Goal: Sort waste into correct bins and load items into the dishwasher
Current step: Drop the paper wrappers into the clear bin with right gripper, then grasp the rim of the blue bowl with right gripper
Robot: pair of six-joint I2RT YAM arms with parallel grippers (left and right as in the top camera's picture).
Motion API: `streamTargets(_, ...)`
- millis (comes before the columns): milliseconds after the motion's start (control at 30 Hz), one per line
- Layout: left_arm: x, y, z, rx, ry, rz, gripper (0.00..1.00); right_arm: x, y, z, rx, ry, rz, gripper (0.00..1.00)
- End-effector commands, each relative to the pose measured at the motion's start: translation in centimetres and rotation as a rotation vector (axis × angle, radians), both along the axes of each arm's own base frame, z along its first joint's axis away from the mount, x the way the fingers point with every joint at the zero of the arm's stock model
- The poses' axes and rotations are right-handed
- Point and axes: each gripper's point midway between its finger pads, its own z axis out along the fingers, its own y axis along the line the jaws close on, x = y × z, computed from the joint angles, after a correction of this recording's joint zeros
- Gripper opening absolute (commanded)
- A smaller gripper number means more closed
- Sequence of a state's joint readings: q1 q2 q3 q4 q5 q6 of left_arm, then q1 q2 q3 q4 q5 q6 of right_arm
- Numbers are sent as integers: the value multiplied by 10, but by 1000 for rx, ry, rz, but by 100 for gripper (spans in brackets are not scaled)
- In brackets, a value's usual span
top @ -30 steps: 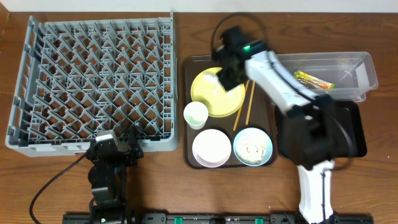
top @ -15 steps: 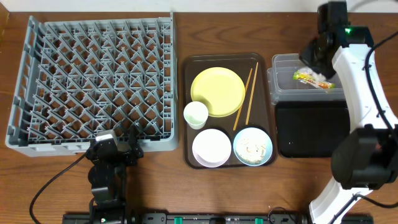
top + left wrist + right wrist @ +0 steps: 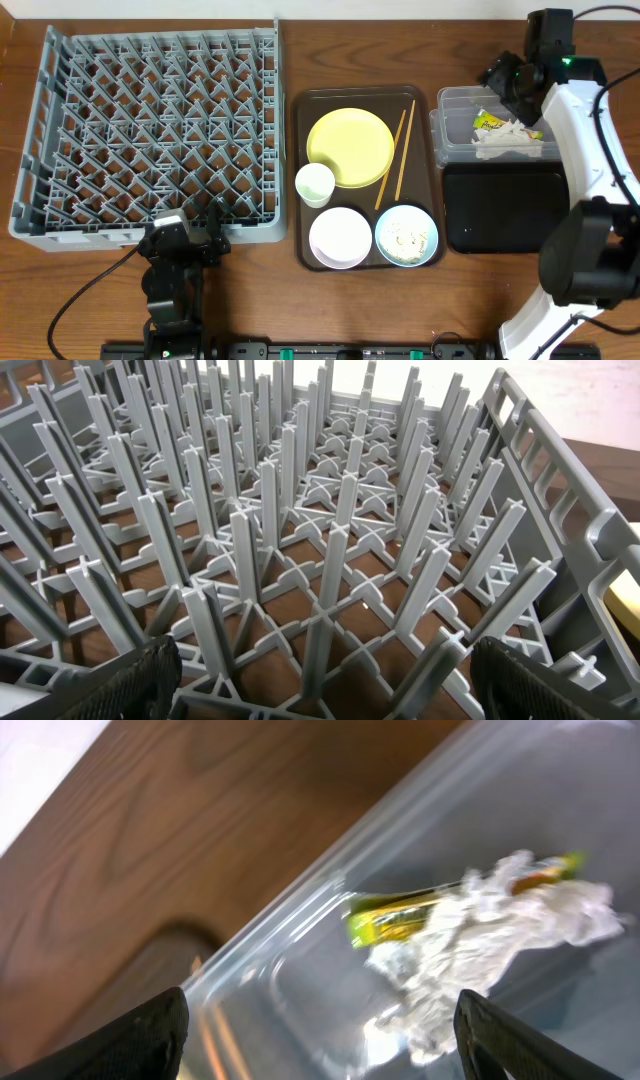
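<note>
My right gripper leaves the clear tub next and moves back and down onto the light blue bowl's rim [image 3: 380, 238] beside the white bowl, because rice scraps still lie inside.
My right gripper [image 3: 515, 85] hangs open over the clear tub [image 3: 450, 108], nothing between its fingers [image 3: 150, 1035]. Inside the tub lie crumpled white paper [image 3: 507, 146] [image 3: 480, 945] and a yellow-green wrapper [image 3: 489, 122] [image 3: 395, 917]. The black tray bin [image 3: 500, 205] sits just in front of the tub. A yellow plate [image 3: 350, 147], white cup [image 3: 315, 184], white bowl [image 3: 340, 237], chopsticks [image 3: 397, 155] and a light blue bowl [image 3: 407, 235] holding rice scraps rest on the brown tray [image 3: 303, 120]. My left gripper [image 3: 185, 240] [image 3: 320, 685] stands open at the grey dish rack's [image 3: 150, 130] front edge.
The rack's upright pegs [image 3: 330, 560] fill the left wrist view, with its raised side wall [image 3: 560, 470] on the right. Bare wooden table [image 3: 290, 310] runs along the front, and the right arm's base [image 3: 590, 260] stands beside the black tray.
The right arm swung from the yellow plate over to the clear tub and its jaws opened. The crumpled white paper now lies in the tub beside the wrapper. The left arm is unmoved.
</note>
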State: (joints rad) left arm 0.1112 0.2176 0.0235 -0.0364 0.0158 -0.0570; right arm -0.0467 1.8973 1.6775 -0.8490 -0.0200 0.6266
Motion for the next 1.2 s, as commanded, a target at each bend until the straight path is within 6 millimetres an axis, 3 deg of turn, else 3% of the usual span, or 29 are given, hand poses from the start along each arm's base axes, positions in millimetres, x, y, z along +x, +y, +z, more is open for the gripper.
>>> streamTargets(0,-5,5,-17,-10,51,35,93,-21,59,63,38,-120,397,83)
streamTargets(133,-5,5,-17,-10,51,35,93,-73,110,63,30,-7,619,78)
streamTargets(200,-5,5,-17,-10,51,35,94,-119,149,40,-28,156,777,82)
streamTargets(367,-5,5,-17,-10,51,35,93,-168,178,-5,-85,342,736,77)
streamTargets(400,-5,5,-17,-10,51,35,93,-179,186,-22,-97,374,710,74)
streamTargets(600,-5,5,-17,-10,51,35,93,-203,201,-77,-151,397,689,61)
streamTargets(733,-5,5,-17,-10,51,35,93,-209,202,-103,-156,384,702,56)
streamTargets(1033,-5,5,-17,-10,51,35,93,-203,193,-117,-208,349,697,54)
streamTargets(1167,-5,5,-17,-10,51,35,93,-206,189,-124,-237,379,721,42)
